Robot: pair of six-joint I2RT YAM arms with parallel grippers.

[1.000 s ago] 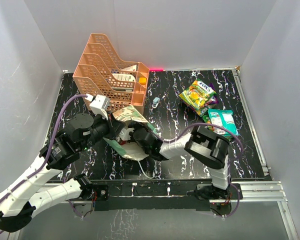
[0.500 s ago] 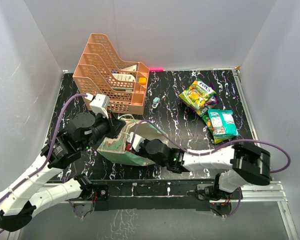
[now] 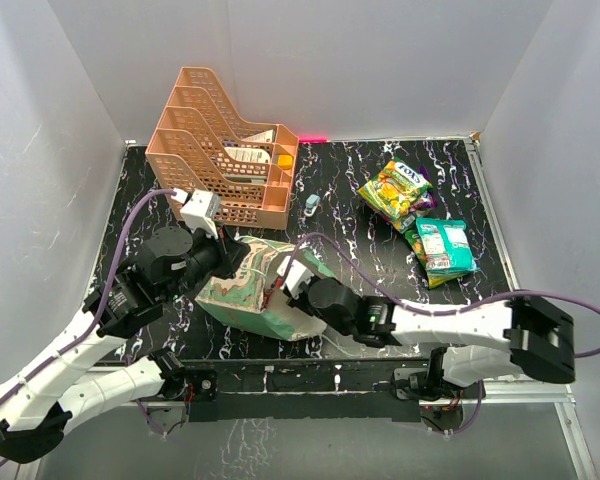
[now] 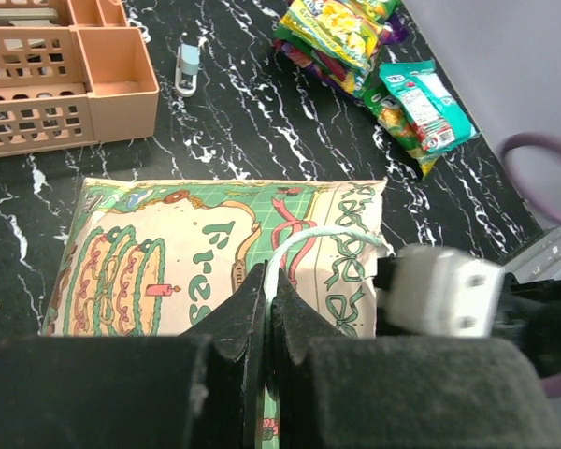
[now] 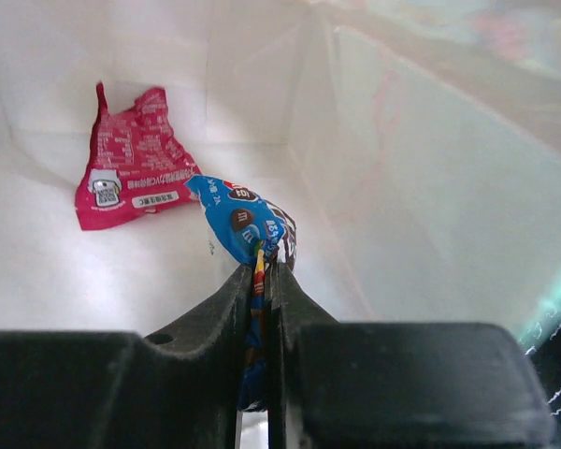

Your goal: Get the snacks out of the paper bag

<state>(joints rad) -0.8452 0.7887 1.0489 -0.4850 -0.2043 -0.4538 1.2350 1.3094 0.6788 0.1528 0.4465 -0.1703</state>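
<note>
The blue packet in my right gripper needs to come out of the bag next, then go outward over the teal packet. I should release it there, as other snacks are already outside.
The mint-green paper bag lies on its side near the front of the table, patterned side up. My left gripper is shut on the bag's white string handle at the mouth edge. My right gripper is inside the bag's cream interior, shut on a blue snack packet. A pink snack packet lies deeper in the bag. Outside, at the right rear, lie a yellow-green packet and a teal packet, with a purple one partly under them.
An orange lattice tray rack stands at the back left, just behind the bag. A small pale blue-white object lies beside it. White walls enclose the table on three sides. My right forearm stretches along the front edge.
My right arm has stretched out along the front edge and its gripper has drawn back toward the bag's mouth, holding the blue packet. The bag has tipped to show its patterned side. The left grip is unchanged.
</note>
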